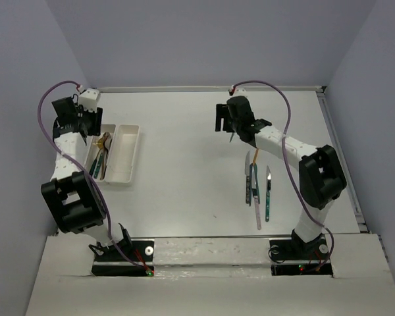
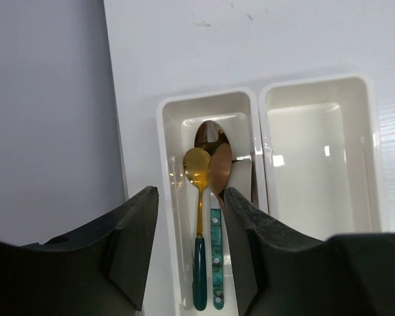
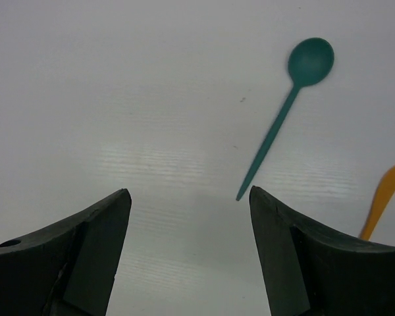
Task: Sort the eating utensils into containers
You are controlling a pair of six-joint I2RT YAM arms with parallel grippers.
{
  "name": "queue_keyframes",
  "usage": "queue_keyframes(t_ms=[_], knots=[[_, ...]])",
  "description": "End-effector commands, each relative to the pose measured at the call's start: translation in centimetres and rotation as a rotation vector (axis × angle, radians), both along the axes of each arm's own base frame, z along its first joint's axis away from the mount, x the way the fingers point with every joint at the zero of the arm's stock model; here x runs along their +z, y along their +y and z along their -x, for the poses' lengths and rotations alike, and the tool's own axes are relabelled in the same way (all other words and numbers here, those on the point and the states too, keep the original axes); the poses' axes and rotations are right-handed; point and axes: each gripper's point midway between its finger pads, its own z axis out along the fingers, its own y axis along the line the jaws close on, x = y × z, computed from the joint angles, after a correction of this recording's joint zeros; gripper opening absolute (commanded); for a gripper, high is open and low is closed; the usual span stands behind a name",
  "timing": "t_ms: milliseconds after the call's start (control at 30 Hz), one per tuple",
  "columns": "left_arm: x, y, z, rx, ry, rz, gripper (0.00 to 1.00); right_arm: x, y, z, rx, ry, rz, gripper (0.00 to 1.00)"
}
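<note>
My right gripper should next go down toward the right in the wrist view and turn so its fingers straddle the teal spoon's handle point(image 1: 232, 137) point(image 3: 269, 140), because the handle lies slanted and off-center.
The two joined white containers stand at the left. The left container point(image 1: 92, 157) point(image 2: 163, 131) holds a gold spoon with a teal handle point(image 2: 198, 217), a copper spoon with a copper handle and another spoon bowl behind them. The right container point(image 1: 124, 155) point(image 2: 316, 171) is bare inside. My left gripper point(image 1: 87, 125) point(image 2: 191, 197) is open and empty above the left container. My right gripper point(image 1: 222, 120) point(image 3: 189, 194) is open and empty above bare table. A teal plastic spoon point(image 3: 283, 112) lies just beyond its right finger. An orange utensil tip point(image 3: 384, 197) is at the right edge.
Several utensils lie in a loose row on the table in front of the right arm: a silver knife point(image 1: 247, 176), a teal-handled one point(image 1: 268, 194) and a pale one point(image 1: 257, 207). The walls enclose the table at the back and sides.
</note>
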Motion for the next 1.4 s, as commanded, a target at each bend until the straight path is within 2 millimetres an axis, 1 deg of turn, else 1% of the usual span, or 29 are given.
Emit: queue_keyframes(t_ms=[0,33,133,167,200,233,267,300,333,367,400,433,467,500,700,767,867,900,933,967,1000,1067,1167,1200,1233,1267,1300,1333,1367], knots=[[1.5,-1.5,1.0,-0.052,-0.059,0.017,0.57,-0.6,-3.4,-2.9,-0.097,0.065,-0.017,0.78],[1.8,-1.7,1.3,-0.063,-0.068,0.011,0.57,-1.8,-4.2,-3.5,-0.123,0.087,-0.006,0.78],[1.4,-2.5,2.1,-0.094,-0.065,0.025,0.59,-2.6,-5.7,-5.1,-0.174,0.104,0.015,0.77],[1.5,-2.7,2.3,-0.1,-0.068,0.029,0.6,-4.3,-6.2,-5.8,-0.19,0.134,0.032,0.77],[1.2,-3.0,2.5,-0.108,-0.064,0.036,0.6,-4.9,-6.0,-6.2,-0.188,0.147,0.037,0.77],[1.2,-3.3,2.6,-0.118,-0.069,0.045,0.61,-4.4,-6.2,-7.1,-0.193,0.145,0.042,0.77],[1.1,-3.4,2.7,-0.119,-0.066,0.05,0.61,-4.7,-6.2,-7.6,-0.199,0.152,0.057,0.77],[1.0,-3.5,2.7,-0.119,-0.066,0.055,0.61,-6.7,-6.1,-8.1,-0.204,0.186,0.084,0.77],[0.8,-3.5,2.8,-0.121,-0.063,0.059,0.61,-5.9,-5.9,-9.0,-0.207,0.176,0.092,0.77],[0.6,-3.6,2.8,-0.121,-0.059,0.061,0.61,-6.2,-6.8,-9.6,-0.232,0.18,0.11,0.77],[0.4,-3.5,2.8,-0.119,-0.055,0.062,0.61,-6.7,-6.8,-10.0,-0.242,0.188,0.121,0.77],[0.2,-3.6,2.9,-0.117,-0.048,0.062,0.61,-8.9,-7.6,-10.0,-0.257,0.24,0.152,0.76],[0.2,-3.5,3.0,-0.116,-0.048,0.06,0.61,-8.7,-7.6,-10.4,-0.266,0.238,0.155,0.75],[-0.1,-3.5,3.1,-0.116,-0.043,0.054,0.61,-10.2,-7.7,-10.0,-0.265,0.276,0.177,0.74],[0.6,-3.6,3.2,-0.119,-0.06,0.052,0.62,-13.9,-7.8,-7.9,-0.226,0.375,0.201,0.65],[0.8,-3.8,3.2,-0.119,-0.064,0.057,0.62,-14.5,-7.8,-7.4,-0.212,0.394,0.208,0.63],[1.3,-4.0,3.1,-0.122,-0.074,0.056,0.62,-15.6,-7.9,-7.0,-0.198,0.417,0.226,0.5],[1.5,-4.1,3.2,-0.12,-0.079,0.056,0.62,-16.2,-7.9,-6.9,-0.195,0.426,0.231,0.41],[1.6,-4.2,3.2,-0.123,-0.082,0.055,0.62,-16.4,-7.9,-6.9,-0.191,0.429,0.235,0.18],[1.6,-4.2,3.2,-0.123,-0.079,0.057,0.62,-16.6,-7.9,-6.8,-0.192,0.434,0.236,0.07],[1.8,-4.3,3.3,-0.126,-0.083,0.054,0.62,-16.5,-7.9,-6.8,-0.196,0.433,0.234,0.0],[2.2,-4.5,3.7,-0.134,-0.084,0.055,0.62,-16.4,-7.7,-6.4,-0.193,0.426,0.236,0.0],[2.7,-5.5,4.2,-0.172,-0.084,0.075,0.62,-13.0,-7.9,-7.3,-0.198,0.324,0.223,0.0],[3.2,-6.1,4.5,-0.193,-0.094,0.082,0.62,-12.6,-7.5,-7.2,-0.195,0.271,0.222,0.0],[3.7,-7.0,4.7,-0.233,-0.105,0.101,0.62,-8.7,-7.0,-7.4,-0.188,0.177,0.193,0.0],[3.9,-8.0,5.0,-0.258,-0.102,0.114,0.62,-6.7,-6.5,-7.2,-0.161,0.106,0.203,0.0],[4.7,-8.8,5.4,-0.282,-0.121,0.119,0.62,-7.2,-6.6,-5.6,-0.145,0.086,0.234,0.0],[5.4,-9.9,5.7,-0.318,-0.135,0.14,0.62,-3.8,-3.7,-5.8,-0.102,-0.068,0.188,0.0],[6.3,-11.6,6.2,-0.361,-0.15,0.151,0.63,1.5,-3.1,-5.0,-0.085,-0.21,0.186,0.0]])
